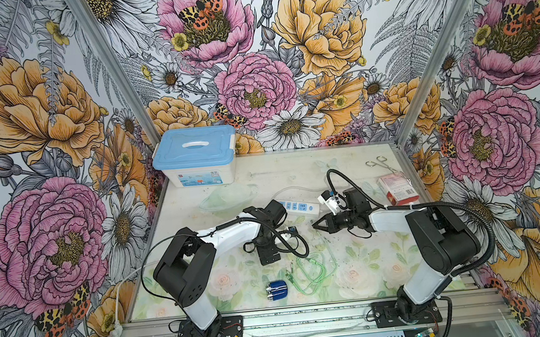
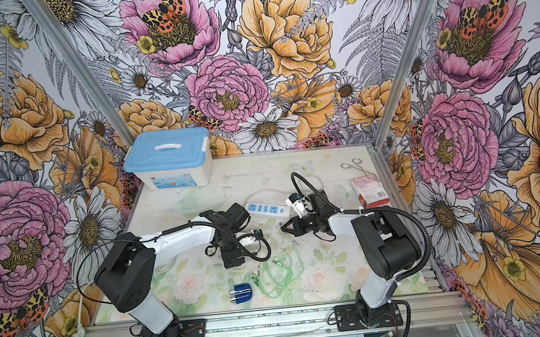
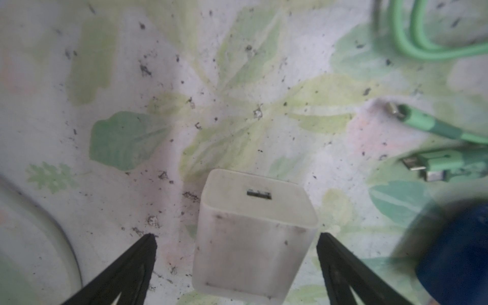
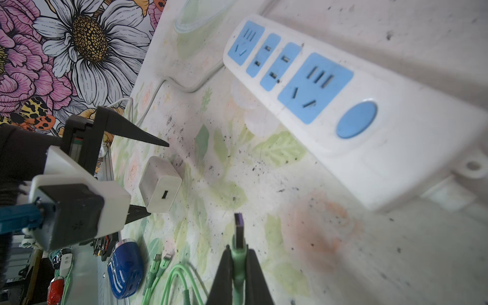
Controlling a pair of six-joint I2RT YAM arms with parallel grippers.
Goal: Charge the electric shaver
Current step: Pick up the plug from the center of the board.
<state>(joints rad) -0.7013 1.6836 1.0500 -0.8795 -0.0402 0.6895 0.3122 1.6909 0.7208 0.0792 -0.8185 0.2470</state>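
My left gripper is open just above the charger, so it needs to lower its fingers around opposite sides of the white cube charger (image 3: 253, 232) and close, keeping the charger's slotted side clear.
The electric shaver (image 1: 276, 289) (image 2: 240, 293), dark blue with a silver end, lies near the table's front edge, apart from both grippers; it also shows in the right wrist view (image 4: 126, 269). My left gripper (image 3: 237, 237) is open, its fingers either side of a white cube charger (image 3: 253, 232) (image 4: 159, 184) without touching it. The right gripper (image 4: 239, 250) (image 1: 313, 226) is shut on the USB plug (image 4: 239, 229) of a green cable (image 1: 317, 268), held just above the table. The white power strip (image 1: 298, 206) (image 4: 330, 92) with blue sockets lies just behind.
A blue-lidded white box (image 1: 193, 149) stands at the back left. A red and white carton (image 1: 397, 190) and metal forceps (image 1: 380, 163) lie at the back right. A clear plastic mask (image 1: 227, 196) sits behind the left arm. Loose green connectors (image 3: 433, 166) lie beside the shaver.
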